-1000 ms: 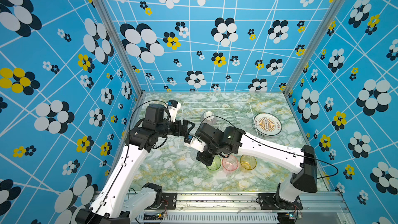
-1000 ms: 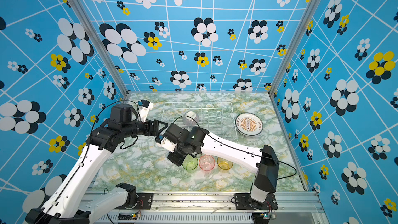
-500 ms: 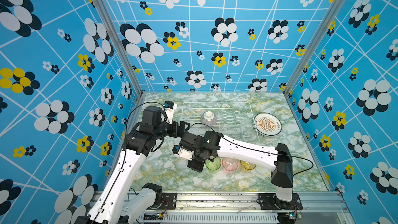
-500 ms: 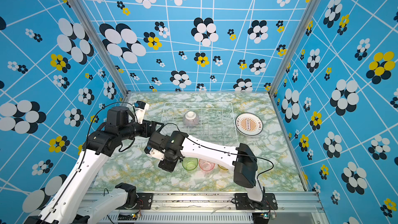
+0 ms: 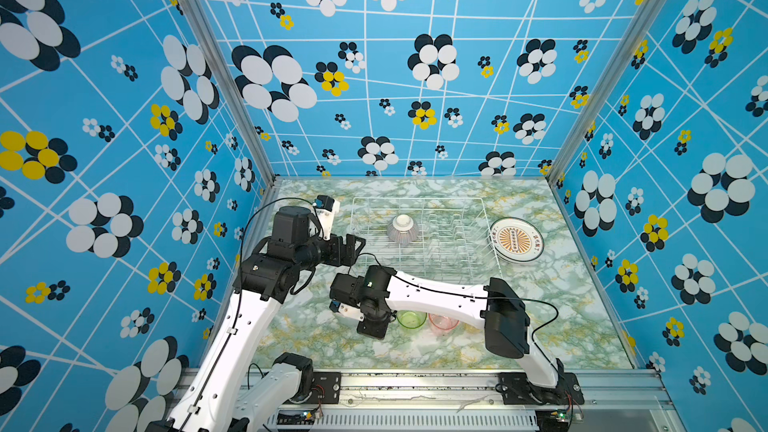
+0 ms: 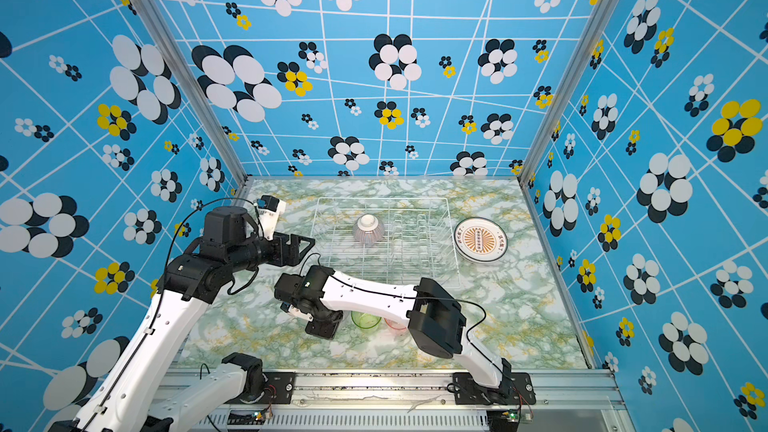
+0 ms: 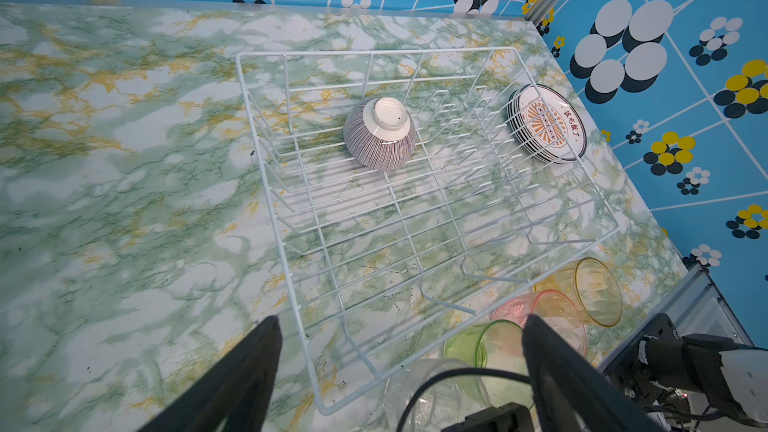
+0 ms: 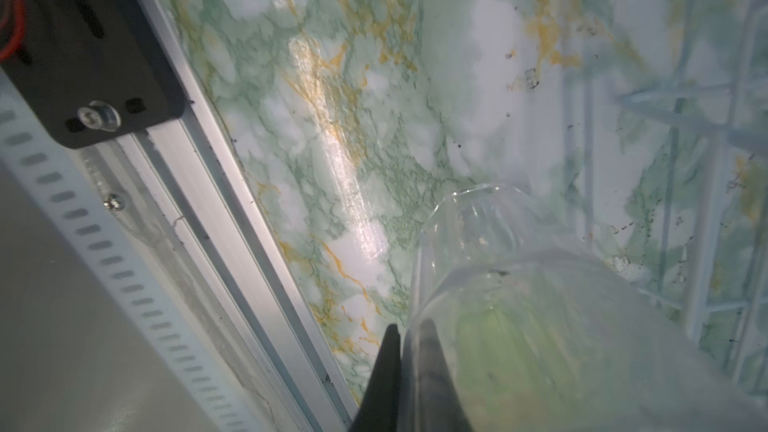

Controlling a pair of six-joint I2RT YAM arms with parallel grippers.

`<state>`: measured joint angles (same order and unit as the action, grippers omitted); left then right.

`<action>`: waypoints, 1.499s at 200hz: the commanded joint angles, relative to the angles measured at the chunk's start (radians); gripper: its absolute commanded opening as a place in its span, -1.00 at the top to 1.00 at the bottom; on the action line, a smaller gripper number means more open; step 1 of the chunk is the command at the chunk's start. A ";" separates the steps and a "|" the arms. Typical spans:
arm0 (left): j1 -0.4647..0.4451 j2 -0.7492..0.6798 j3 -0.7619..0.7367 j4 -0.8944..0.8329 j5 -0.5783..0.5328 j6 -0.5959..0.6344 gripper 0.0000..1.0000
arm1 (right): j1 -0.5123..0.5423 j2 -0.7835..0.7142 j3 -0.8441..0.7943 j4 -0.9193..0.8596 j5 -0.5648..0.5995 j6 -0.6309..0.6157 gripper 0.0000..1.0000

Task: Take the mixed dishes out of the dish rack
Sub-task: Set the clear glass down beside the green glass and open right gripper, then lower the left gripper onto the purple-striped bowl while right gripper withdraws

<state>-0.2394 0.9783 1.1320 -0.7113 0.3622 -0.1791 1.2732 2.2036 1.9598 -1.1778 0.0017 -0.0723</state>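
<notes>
The clear tumbler comes down next onto the open bare marble [image 8: 481, 217] beside the green tumbler just below it, and my right gripper lets go of the clear tumbler's side.
The white wire dish rack [image 5: 415, 199] [image 6: 382, 199] [image 7: 374, 53] holds only the pink-striped bowl [image 5: 402, 229] [image 6: 368, 228] [image 7: 380, 135], upside down. My left gripper [image 5: 357, 247] [image 7: 401, 320] is open and empty, hovering at the rack's near-left corner. My right gripper [image 5: 372, 328] [image 8: 408, 328] is shut on the wall of the clear tumbler [image 8: 478, 243] [image 7: 432, 392], low over the table in front of the rack. Beside it stand the green tumbler [image 5: 411, 320] [image 7: 478, 342], the pink tumbler [image 5: 442, 321] [image 7: 552, 313] and the amber tumbler [image 7: 590, 288]. Stacked plates [image 5: 515, 240] [image 7: 546, 122] lie right of the rack.
The aluminium front rail [image 8: 232, 218] runs close to the held tumbler. The right forearm [image 5: 436, 292] crosses above the tumblers and hides the amber one in both top views. Blue flowered walls [image 5: 124, 160] close in the marble table [image 5: 311, 338] on three sides.
My right gripper has lowered the clear tumbler toward the table, next to the green tumbler. The left gripper has stayed open beside the rack.
</notes>
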 commanded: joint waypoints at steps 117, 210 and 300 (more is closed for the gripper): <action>0.009 0.022 0.031 -0.029 0.055 0.015 -0.84 | -0.009 0.035 0.009 -0.018 0.079 -0.007 0.62; 0.009 0.058 0.048 -0.063 0.039 0.020 -0.83 | -0.041 -0.197 -0.100 0.098 0.054 0.022 0.11; -0.107 0.249 0.171 -0.112 -0.150 -0.005 -0.77 | -0.327 -0.652 -0.429 0.290 0.094 0.199 -0.12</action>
<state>-0.2913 1.1519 1.2316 -0.7639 0.3294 -0.1921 1.0317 1.6009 1.6184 -0.9447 0.0563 0.0322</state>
